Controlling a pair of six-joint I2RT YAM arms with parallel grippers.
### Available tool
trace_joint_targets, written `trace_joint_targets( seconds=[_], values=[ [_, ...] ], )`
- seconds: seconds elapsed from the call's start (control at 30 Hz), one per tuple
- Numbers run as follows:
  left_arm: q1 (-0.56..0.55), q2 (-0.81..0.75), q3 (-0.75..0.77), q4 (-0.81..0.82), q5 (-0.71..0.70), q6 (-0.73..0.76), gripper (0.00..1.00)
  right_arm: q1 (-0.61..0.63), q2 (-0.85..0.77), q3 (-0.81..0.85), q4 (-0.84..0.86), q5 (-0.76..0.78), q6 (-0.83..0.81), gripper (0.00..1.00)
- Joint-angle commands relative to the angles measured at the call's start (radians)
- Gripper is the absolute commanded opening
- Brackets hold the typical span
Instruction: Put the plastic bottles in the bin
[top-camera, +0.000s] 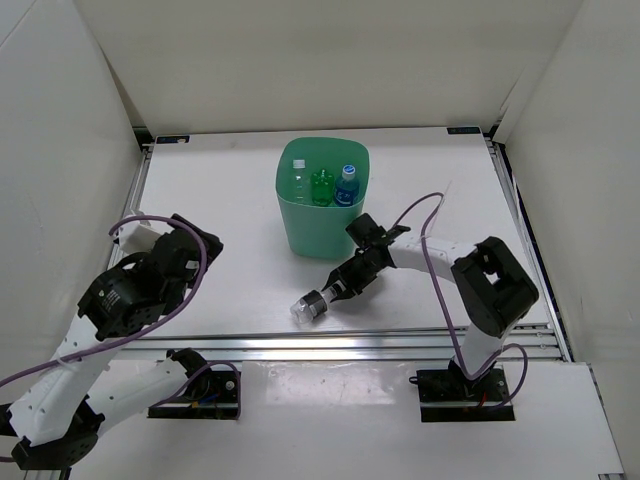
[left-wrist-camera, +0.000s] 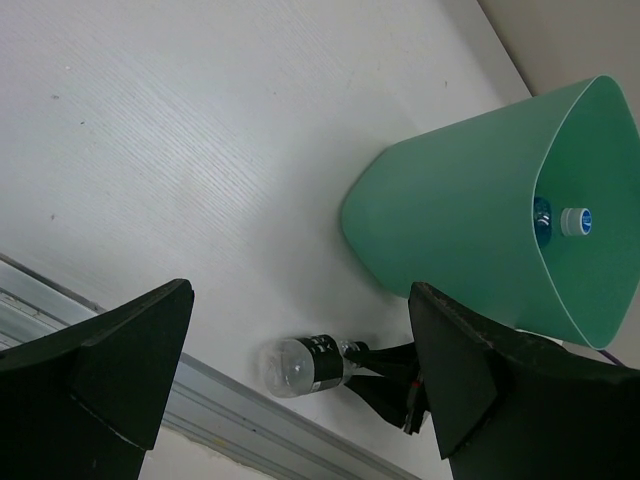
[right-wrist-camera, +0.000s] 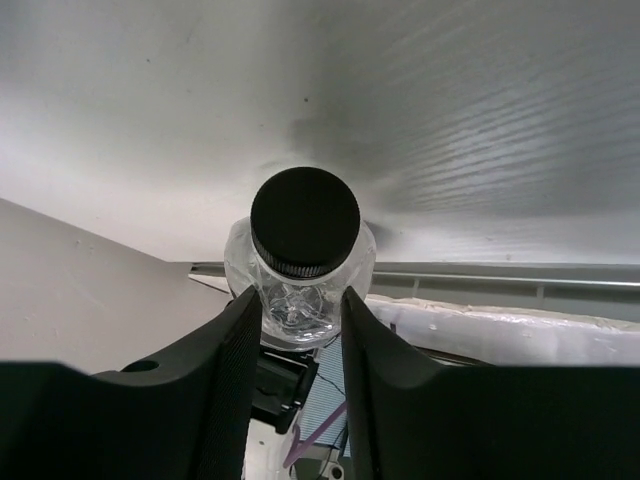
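Next, my right gripper lifts up and outward over the bin's open top (top-camera: 324, 168) to release the short clear bottle, because the bin's rim stands well above the tabletop.
The mint-green bin (top-camera: 315, 235) stands mid-table; inside it I see a clear white-capped bottle (top-camera: 298, 177), a green bottle (top-camera: 322, 187) and a blue-labelled bottle (top-camera: 347, 186). The second blue-labelled bottle is not visible. My right gripper (top-camera: 332, 293) is shut on the neck of the short clear bottle with the black label (top-camera: 309, 306), near the table's front edge. In the right wrist view its black cap (right-wrist-camera: 305, 222) sits between the fingers (right-wrist-camera: 225, 370). My left gripper (top-camera: 185, 250) is open and empty, left of the bin; its view shows the bin (left-wrist-camera: 450, 230) and the short bottle (left-wrist-camera: 300, 365).
A metal rail (top-camera: 350, 345) runs along the table's front edge, just in front of the held bottle. White walls enclose the table at the back and sides. The right arm's purple cable (top-camera: 430, 250) loops above the table right of the bin.
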Motion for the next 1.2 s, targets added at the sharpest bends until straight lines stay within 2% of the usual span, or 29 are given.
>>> trace_joint_targets(
  seconds=[0.0, 0.17, 0.43, 0.57, 0.67, 0.83, 1.0, 1.17],
  values=[
    [0.002, 0.003, -0.012, -0.063, 0.002, -0.023, 1.00, -0.007, -0.051, -0.014, -0.068, -0.003, -0.023, 0.24],
    [0.002, 0.003, -0.021, -0.063, -0.007, -0.041, 1.00, -0.016, -0.071, 0.021, -0.145, 0.006, -0.052, 0.13],
    [0.002, -0.006, -0.021, -0.063, -0.035, -0.041, 1.00, -0.027, -0.143, 0.119, -0.295, -0.004, -0.143, 0.00],
    [0.002, 0.003, -0.021, -0.063, -0.044, -0.041, 1.00, -0.063, -0.227, 0.133, -0.396, -0.004, -0.163, 0.00],
    [0.002, 0.012, -0.021, -0.054, -0.053, -0.041, 1.00, -0.102, -0.314, 0.142, -0.416, 0.006, -0.163, 0.00],
    [0.002, 0.023, -0.030, -0.020, -0.053, -0.006, 1.00, -0.125, -0.370, 0.199, -0.459, -0.027, -0.153, 0.00],
    [0.002, 0.057, -0.021, 0.011, -0.062, 0.034, 1.00, -0.149, -0.431, 0.318, -0.492, -0.012, -0.163, 0.00],
    [0.002, 0.066, -0.021, 0.040, -0.072, 0.055, 1.00, -0.159, -0.442, 0.508, -0.461, 0.003, -0.308, 0.00]
  ],
)
